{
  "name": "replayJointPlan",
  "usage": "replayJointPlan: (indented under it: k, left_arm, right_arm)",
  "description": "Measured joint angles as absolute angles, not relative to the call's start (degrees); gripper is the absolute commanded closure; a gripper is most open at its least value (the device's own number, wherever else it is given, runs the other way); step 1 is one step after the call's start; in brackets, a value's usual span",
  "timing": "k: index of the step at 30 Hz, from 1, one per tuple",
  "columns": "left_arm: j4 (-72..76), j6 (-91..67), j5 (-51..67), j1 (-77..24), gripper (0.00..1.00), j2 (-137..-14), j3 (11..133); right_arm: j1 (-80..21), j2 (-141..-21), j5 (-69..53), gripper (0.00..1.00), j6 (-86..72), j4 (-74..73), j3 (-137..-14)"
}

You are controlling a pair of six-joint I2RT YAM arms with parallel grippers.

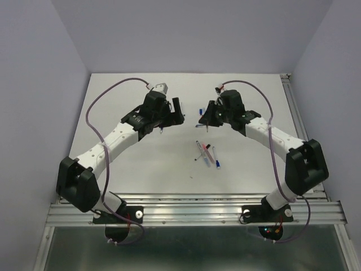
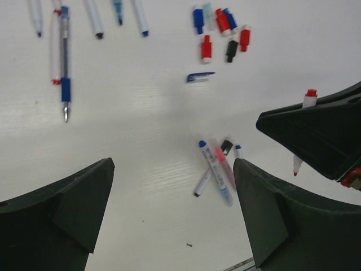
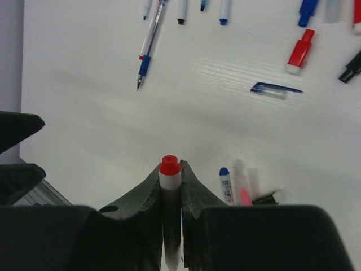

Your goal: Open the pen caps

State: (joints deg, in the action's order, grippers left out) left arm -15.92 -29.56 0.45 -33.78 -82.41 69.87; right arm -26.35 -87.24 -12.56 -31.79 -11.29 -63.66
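My right gripper should lower left in the top view to the uncapped pens' near ends, then release the white pen.
Several loose pen caps (image 2: pixel 220 29), red, blue and black, lie in a cluster on the white table; the right wrist view shows a red cap (image 3: pixel 299 51) and a black one (image 3: pixel 352 66). My right gripper (image 3: pixel 170 170) is shut on a white pen (image 3: pixel 170 179) with a red end plug, held above the table. In the left wrist view this pen (image 2: pixel 308 100) shows a thin red tip at its lower end. My left gripper (image 2: pixel 172 209) is open and empty, facing the right gripper (image 1: pixel 207 122) with a small gap between them.
A pile of pens (image 1: pixel 206 153) lies crossed in the middle of the table, also seen in the left wrist view (image 2: pixel 217 166). Several uncapped pens (image 2: pixel 65 62) lie in a row at the far side. A clear blue clip cap (image 3: pixel 275 89) lies alone.
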Motion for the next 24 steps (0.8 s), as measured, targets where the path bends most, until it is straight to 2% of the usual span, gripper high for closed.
replayJointPlan:
  k: [6, 10, 11, 18, 24]
  left_arm:
    - [-18.7, -33.5, -4.0, -32.3, 0.01, -75.1, 57.4]
    - [-19.3, -35.0, -4.7, -31.9, 0.01, -71.9, 55.0]
    - [-19.3, -35.1, -4.8, -31.7, 0.01, -71.4, 55.0]
    - [-18.7, -35.4, -4.6, -31.4, 0.01, -71.5, 55.0]
    - [-18.7, -35.4, -4.5, -31.4, 0.01, -71.5, 55.0]
  right_arm:
    - [-30.7, -105.6, -12.0, 0.81, -29.7, -11.3, -78.9]
    - [-32.1, -116.2, -11.0, 0.81, -28.2, -13.5, -88.2]
    - [-32.4, -118.8, -10.8, 0.78, -27.9, -14.4, -90.8]
    - [-33.9, -129.6, -8.5, 0.74, -26.8, -19.0, -104.2]
    - [-34.5, -132.8, -5.9, 0.77, -26.8, -21.6, -107.2]
